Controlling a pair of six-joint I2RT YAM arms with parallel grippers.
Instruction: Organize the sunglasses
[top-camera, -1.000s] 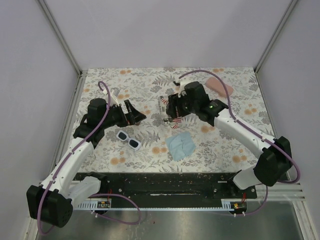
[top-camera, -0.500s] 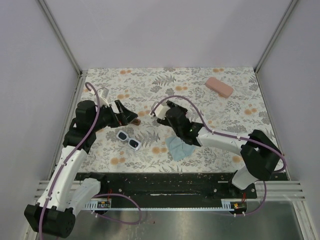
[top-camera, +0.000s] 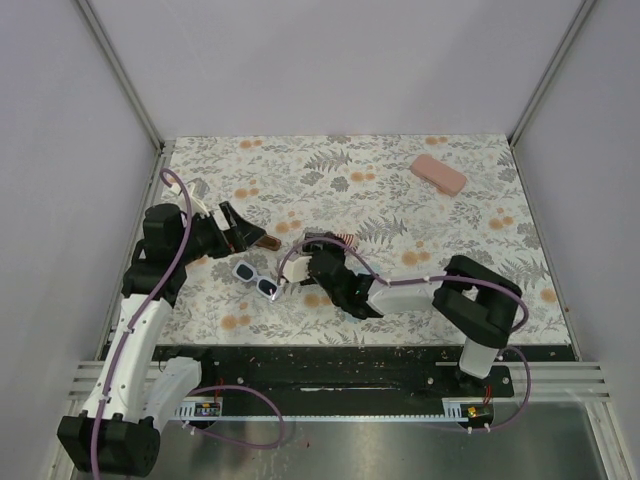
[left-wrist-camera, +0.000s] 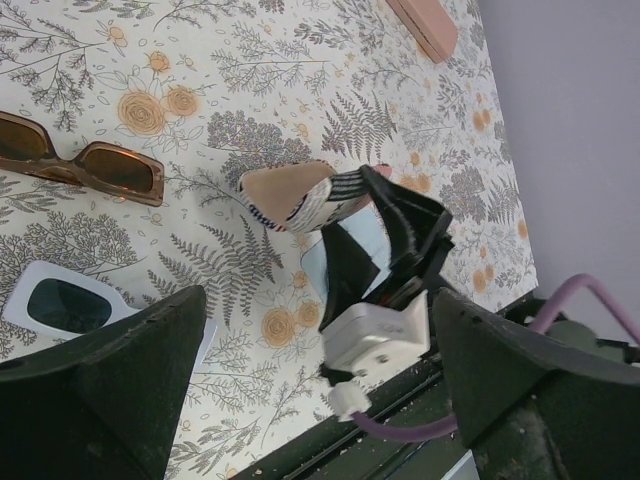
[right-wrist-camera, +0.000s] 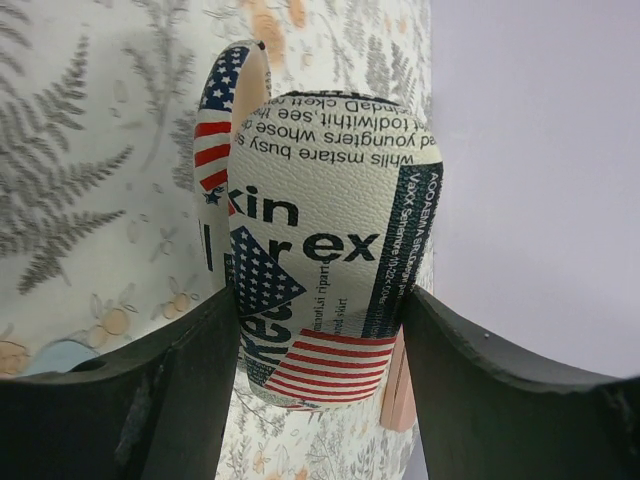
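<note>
My right gripper lowers to the mat next and shifts toward the brown sunglasses (top-camera: 267, 242), since a gap still separates the pouch's tan opening from them.
The brown sunglasses (top-camera: 267, 243) (left-wrist-camera: 85, 165) lie flat on the floral mat just beyond my left gripper (top-camera: 243, 228) (left-wrist-camera: 315, 400), which hovers open and holds nothing. Closer to the front edge lie the white sunglasses (top-camera: 257, 281) (left-wrist-camera: 58, 305) with dark lenses. My right gripper (top-camera: 318, 256) (right-wrist-camera: 320, 370) is low over the mat just right of them, shut on the stars-and-stripes pouch (top-camera: 342, 240) (left-wrist-camera: 300, 195) (right-wrist-camera: 325, 240). The pouch's tan mouth gapes toward the brown pair.
The pink case (top-camera: 438, 174) (left-wrist-camera: 425, 25) (right-wrist-camera: 395, 395) lies at the back right. A pale blue cloth (left-wrist-camera: 372, 232) shows only partly behind the right gripper. The black rail (top-camera: 320, 365) runs along the near edge, and walls enclose the mat.
The right arm has swung from mid-table toward the front left, carrying the pouch down beside the white sunglasses and covering the blue cloth. The left arm has pulled back to the left.
</note>
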